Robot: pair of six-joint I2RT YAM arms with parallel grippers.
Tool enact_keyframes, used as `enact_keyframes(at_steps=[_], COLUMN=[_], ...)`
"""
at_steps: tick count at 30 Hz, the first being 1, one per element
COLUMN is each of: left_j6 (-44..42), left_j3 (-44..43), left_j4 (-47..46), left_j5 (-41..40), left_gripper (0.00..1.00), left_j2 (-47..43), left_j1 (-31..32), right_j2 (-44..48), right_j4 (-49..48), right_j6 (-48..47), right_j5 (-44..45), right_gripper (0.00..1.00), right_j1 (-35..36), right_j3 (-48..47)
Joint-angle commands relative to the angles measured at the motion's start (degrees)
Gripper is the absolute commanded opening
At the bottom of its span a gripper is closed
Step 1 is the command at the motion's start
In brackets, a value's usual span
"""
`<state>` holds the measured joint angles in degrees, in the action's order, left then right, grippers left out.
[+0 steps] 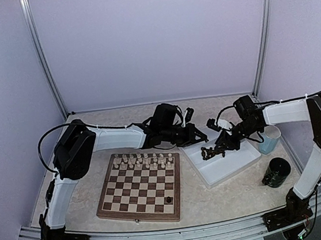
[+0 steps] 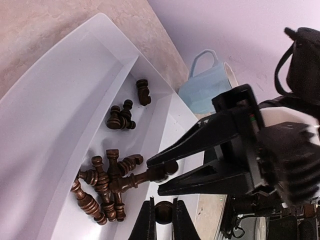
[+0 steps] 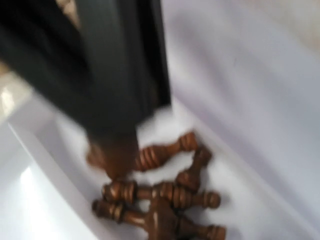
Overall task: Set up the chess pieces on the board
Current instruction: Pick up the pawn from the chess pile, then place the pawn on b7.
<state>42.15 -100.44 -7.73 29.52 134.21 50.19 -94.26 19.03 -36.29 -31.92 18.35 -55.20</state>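
Observation:
My left gripper swings back and lowers next to release on the pale square (image 1: 160,200) beside the board's lone dark piece, toward the middle, since that square is empty.
The board (image 1: 115,201) lies left of centre. Cream chess pieces (image 1: 143,160) fill its far rows, and one dark piece (image 1: 169,200) stands near its front right corner. Several dark pieces (image 2: 102,187) lie heaped in the white tray (image 1: 238,164); three more (image 2: 125,116) lie further along it. My left gripper (image 2: 164,220) reaches over the tray's far left corner and is shut on a small dark round-topped piece (image 2: 164,210). My right gripper (image 2: 156,176) is low in the tray, opening around the base end of a long dark piece (image 2: 131,182) that lies across the heap. The right wrist view is blurred.
A pale blue mug (image 1: 269,139) stands just right of the tray and also shows in the left wrist view (image 2: 207,85). A dark round cup (image 1: 276,171) sits near the right arm's base. The two grippers are close together over the tray.

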Motion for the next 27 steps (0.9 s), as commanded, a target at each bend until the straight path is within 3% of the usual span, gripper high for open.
enact_keyframes(at_steps=[1,6,11,16,21,27], left_j6=[0.34,-0.78,-10.85,-23.14,-30.72,-33.86], left_j3=[2.12,4.77,8.69,20.19,33.07,42.88], left_j4=[-4.34,-3.53,6.18,14.97,18.82,20.02], left_j5=[-0.85,-1.71,-9.05,-22.26,-29.25,-35.65], left_gripper=[0.00,0.00,0.00,0.00,0.00,0.00], left_j2=[-5.10,-8.33,-15.71,-28.24,-40.67,-49.17], left_j1=[-0.80,-1.23,-0.71,2.08,5.72,10.30], right_j2=[-1.65,-1.50,-0.58,0.33,0.75,0.66], right_j4=[1.89,1.42,1.23,0.68,0.51,0.62], right_j6=[0.37,1.11,1.64,1.67,1.93,2.19], right_j5=[0.23,0.24,-0.07,0.46,0.65,0.80], right_gripper=[0.27,0.32,0.38,0.41,0.43,0.44], right_j1=[-0.76,-0.90,-1.24,-1.77,-2.08,-2.16], right_j3=[-0.82,-0.80,-1.05,-0.89,-1.23,-1.55])
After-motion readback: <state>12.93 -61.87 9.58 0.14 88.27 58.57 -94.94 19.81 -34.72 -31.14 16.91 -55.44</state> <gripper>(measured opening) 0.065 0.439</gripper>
